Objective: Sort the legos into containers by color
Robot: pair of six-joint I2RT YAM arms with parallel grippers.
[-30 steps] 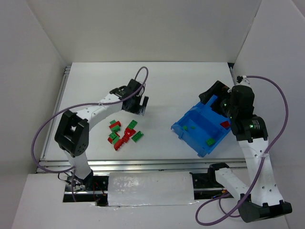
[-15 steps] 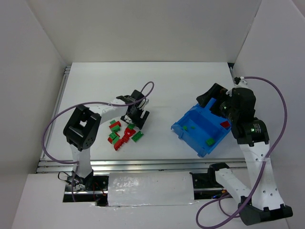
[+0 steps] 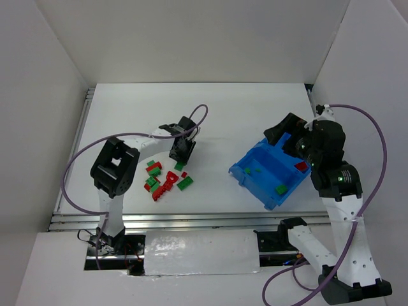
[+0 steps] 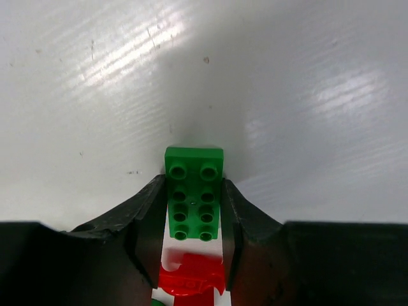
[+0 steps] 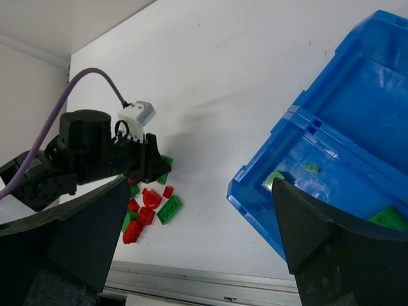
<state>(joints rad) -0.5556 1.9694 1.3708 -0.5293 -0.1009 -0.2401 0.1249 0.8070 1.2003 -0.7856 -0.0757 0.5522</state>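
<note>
My left gripper lifts and carries the green lego over the blue bin's near section next, before releasing it, because green legos already lie there.
A pile of red and green legos (image 3: 162, 178) lies on the white table, left of centre. My left gripper (image 3: 180, 155) is down at the pile's far edge. In the left wrist view its fingers (image 4: 148, 217) press both long sides of a green lego (image 4: 194, 191), which rests flat on the table, with a red lego (image 4: 191, 274) just behind it. The blue bin (image 3: 252, 180) sits at the right, holding a red lego (image 3: 300, 166) in one compartment and green ones (image 3: 280, 189) in the other. My right gripper (image 3: 287, 134) hovers open over the bin's far corner, holding nothing.
White walls enclose the table on three sides. An aluminium rail (image 3: 191, 220) runs along the near edge. The right wrist view shows the bin's divider (image 5: 319, 127) and the left arm (image 5: 95, 153) over the pile.
My left gripper dropped to the pile's far edge and its jaws closed from wide open onto the green lego. The right arm shifted only slightly.
</note>
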